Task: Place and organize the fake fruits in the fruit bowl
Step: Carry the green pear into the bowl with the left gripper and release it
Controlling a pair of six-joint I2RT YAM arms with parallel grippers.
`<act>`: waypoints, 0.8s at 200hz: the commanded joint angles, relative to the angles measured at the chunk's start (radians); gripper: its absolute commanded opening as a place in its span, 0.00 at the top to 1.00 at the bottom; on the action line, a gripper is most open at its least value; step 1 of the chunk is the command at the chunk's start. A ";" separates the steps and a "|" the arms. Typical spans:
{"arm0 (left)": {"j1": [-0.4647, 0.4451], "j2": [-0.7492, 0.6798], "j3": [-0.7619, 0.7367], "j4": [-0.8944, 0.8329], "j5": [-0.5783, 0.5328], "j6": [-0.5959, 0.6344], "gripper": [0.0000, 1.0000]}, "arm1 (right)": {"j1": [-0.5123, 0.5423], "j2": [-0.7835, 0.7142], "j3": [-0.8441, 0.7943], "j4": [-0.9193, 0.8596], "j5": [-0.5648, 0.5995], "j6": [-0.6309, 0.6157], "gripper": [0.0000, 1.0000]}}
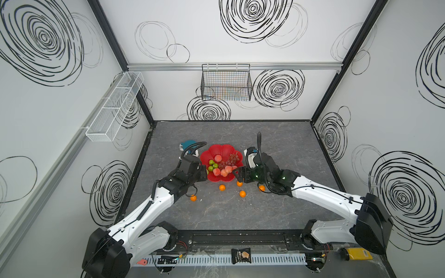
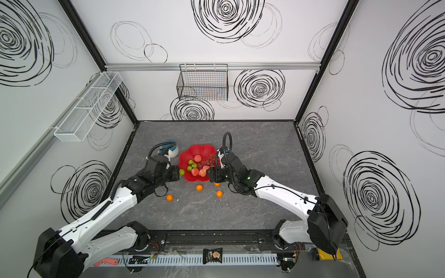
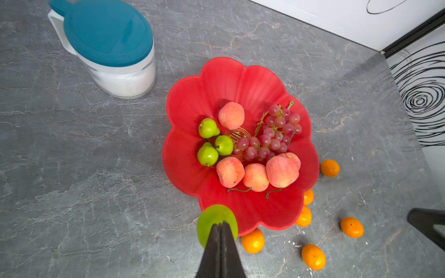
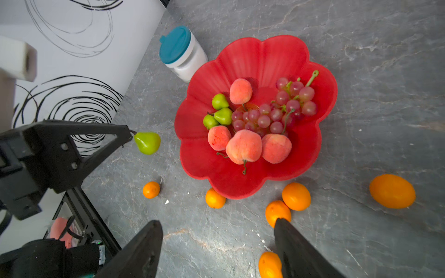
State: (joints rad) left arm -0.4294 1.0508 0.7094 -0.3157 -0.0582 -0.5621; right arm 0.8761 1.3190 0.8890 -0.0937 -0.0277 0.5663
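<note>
The left gripper will next move outward and down to the empty petal of the bowl beside the pears and let go of the stem there.
The red fruit bowl holds three green pears, several peaches and a grape bunch. My left gripper is shut on the stem of another green pear, which hangs just outside the bowl's left rim. Several oranges lie on the table in front of the bowl. My right gripper hovers open over the table at the bowl's front right, with nothing between its fingers and an orange beside one finger.
A white mug with a teal lid stands behind and left of the bowl. A black wire basket hangs on the back wall and a white mesh rack on the left wall. A snack packet lies at the front rail.
</note>
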 commanded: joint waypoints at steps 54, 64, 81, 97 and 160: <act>0.112 0.192 0.052 0.163 0.098 0.015 1.00 | 0.003 0.104 0.132 0.110 0.010 -0.236 0.02; 0.121 0.227 0.066 0.174 0.108 0.017 1.00 | 0.002 0.110 0.130 0.145 0.013 -0.265 0.00; 0.130 0.280 0.091 0.186 0.109 0.020 1.00 | 0.001 0.111 0.122 0.195 0.012 -0.309 0.00; 0.139 0.319 0.113 0.199 0.101 0.022 1.00 | 0.000 0.119 0.128 0.210 -0.003 -0.320 0.00; 0.156 0.450 0.160 0.229 0.116 0.014 1.00 | 0.001 0.115 0.087 0.234 0.022 -0.333 0.00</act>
State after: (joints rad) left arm -0.2821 1.4620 0.8364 -0.1276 0.0475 -0.5560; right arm 0.8761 1.4376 0.9943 0.0982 -0.0319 0.2600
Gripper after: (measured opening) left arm 0.049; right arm 0.999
